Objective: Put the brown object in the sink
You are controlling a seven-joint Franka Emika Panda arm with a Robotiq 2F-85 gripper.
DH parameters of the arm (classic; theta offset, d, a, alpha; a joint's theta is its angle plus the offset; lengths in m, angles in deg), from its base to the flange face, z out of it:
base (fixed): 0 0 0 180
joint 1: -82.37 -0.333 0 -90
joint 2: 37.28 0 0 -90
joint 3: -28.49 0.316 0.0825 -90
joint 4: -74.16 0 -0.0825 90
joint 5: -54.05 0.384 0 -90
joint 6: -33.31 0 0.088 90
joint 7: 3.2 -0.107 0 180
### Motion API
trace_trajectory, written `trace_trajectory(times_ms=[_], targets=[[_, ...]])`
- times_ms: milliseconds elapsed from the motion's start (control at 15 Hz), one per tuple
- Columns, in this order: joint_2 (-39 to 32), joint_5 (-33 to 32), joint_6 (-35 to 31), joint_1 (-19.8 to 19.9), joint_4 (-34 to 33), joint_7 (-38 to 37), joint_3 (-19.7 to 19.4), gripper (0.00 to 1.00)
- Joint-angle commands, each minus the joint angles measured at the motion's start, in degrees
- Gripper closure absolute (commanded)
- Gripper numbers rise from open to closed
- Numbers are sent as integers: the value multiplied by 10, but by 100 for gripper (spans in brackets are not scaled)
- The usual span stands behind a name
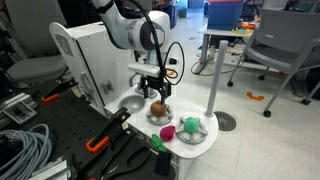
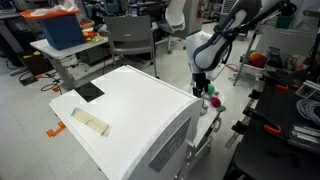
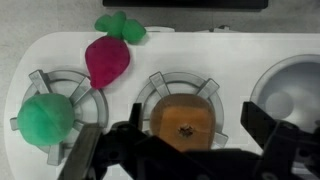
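The brown ball (image 1: 157, 108) (image 3: 182, 121) is below the gripper, between its open fingers as seen from above it, so the gripper should next go down until the fingers are on both sides of the ball, and then close.
The brown object (image 3: 185, 120) is a roundish brown ball resting on a grey toy stove burner; it also shows in an exterior view (image 1: 158, 108). My gripper (image 3: 175, 140) is open just above it, with one dark finger on each side, and does not grip it. In an exterior view the gripper (image 1: 157, 95) hangs straight over the ball. The sink (image 3: 297, 85) is the round grey-white basin at the right edge of the wrist view, beside the ball's burner, and shows in an exterior view (image 1: 131, 103) too.
A green toy (image 3: 45, 118) lies on a grey toy stove burner at the left. A pink radish-like toy (image 3: 107, 58) with green leaves lies on the white counter (image 3: 200, 50) behind. Both toys show in an exterior view: pink (image 1: 167, 131), green (image 1: 190, 125). A white pole (image 1: 213, 85) stands nearby.
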Motion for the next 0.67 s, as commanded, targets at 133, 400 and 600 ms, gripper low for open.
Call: trace_trajectory(times_ms=[133,400,600], targets=[[-79,10,82,-8,-112,-25,-19,0],[-132,8,130,-13,-184,-25,-15,0],[-164,0,135,-22,-229,-26,-22,27]])
